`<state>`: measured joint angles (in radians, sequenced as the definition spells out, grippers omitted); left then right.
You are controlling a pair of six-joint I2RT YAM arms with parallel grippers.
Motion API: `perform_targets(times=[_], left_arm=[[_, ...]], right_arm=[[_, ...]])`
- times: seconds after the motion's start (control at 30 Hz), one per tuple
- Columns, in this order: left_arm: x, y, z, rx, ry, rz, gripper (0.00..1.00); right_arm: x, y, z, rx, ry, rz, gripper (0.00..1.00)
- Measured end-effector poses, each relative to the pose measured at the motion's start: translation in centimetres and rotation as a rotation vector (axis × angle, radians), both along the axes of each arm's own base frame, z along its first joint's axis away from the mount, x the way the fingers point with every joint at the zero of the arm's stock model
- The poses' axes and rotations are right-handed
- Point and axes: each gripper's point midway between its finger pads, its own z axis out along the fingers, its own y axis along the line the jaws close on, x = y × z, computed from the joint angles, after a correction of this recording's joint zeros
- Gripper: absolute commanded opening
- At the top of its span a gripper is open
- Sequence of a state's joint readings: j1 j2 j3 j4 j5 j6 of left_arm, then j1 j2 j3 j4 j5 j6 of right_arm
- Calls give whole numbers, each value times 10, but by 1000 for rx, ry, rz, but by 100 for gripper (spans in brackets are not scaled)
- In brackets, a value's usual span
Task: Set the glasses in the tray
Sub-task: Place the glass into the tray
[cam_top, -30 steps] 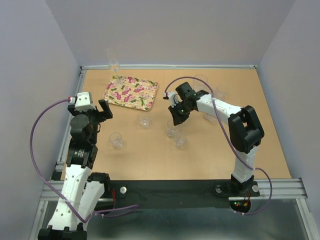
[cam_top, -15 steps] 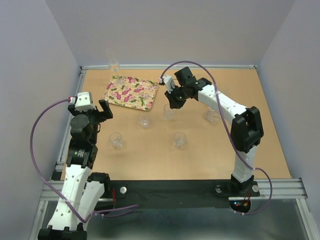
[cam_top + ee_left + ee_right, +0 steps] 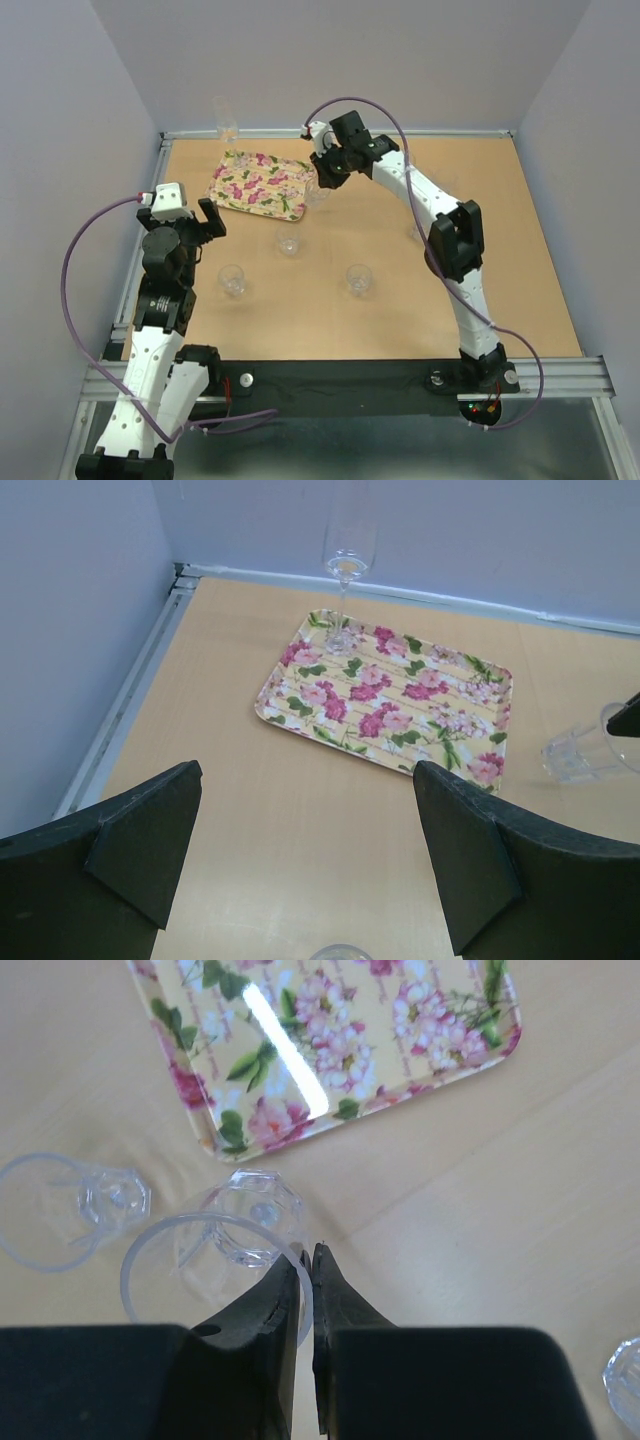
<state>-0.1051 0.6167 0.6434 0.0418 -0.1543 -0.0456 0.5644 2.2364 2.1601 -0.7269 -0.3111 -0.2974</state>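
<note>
My right gripper goes outward over the tray's edge next, then down onto the tray's far corner away from the stemmed glass, as that corner is still empty.
The flowered tray (image 3: 262,185) lies at the back left of the table. My right gripper (image 3: 325,172) is shut on the rim of a clear glass (image 3: 318,193) and holds it just off the tray's right edge. In the right wrist view the fingers (image 3: 310,1255) pinch that glass (image 3: 250,1222), with the tray (image 3: 330,1040) ahead of it. Loose glasses stand on the table (image 3: 289,243), (image 3: 232,280), (image 3: 359,280). My left gripper (image 3: 195,222) is open and empty, left of the tray. The left wrist view shows the tray (image 3: 390,695) and the held glass (image 3: 585,755).
A tall stemmed glass (image 3: 226,120) stands at the tray's far left corner, and also shows in the left wrist view (image 3: 345,570). Another glass (image 3: 418,233) sits partly behind the right arm's elbow. Walls close the table at the back and both sides.
My right gripper has carried the glass from the middle of the table up and left to the tray's right edge. The left arm has not moved.
</note>
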Motion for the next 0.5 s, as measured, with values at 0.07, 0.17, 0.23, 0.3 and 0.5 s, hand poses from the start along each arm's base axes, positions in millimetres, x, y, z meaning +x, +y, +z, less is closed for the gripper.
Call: perform_targets(times=[0.07, 0.17, 0.23, 0.3, 0.5], left_arm=[[1, 0, -1, 0, 4, 2, 99], [1, 1, -2, 1, 7, 5, 99], [2, 1, -3, 2, 11, 6, 99], [3, 1, -5, 3, 17, 6, 99], [4, 1, -8, 4, 27, 8, 99]], right_arm=[[8, 6, -1, 15, 4, -16, 0], [25, 19, 7, 65, -15, -48, 1], [31, 23, 10, 89, -18, -71, 1], [41, 29, 15, 124, -35, -97, 0], [67, 39, 6, 181, -52, -195, 1]])
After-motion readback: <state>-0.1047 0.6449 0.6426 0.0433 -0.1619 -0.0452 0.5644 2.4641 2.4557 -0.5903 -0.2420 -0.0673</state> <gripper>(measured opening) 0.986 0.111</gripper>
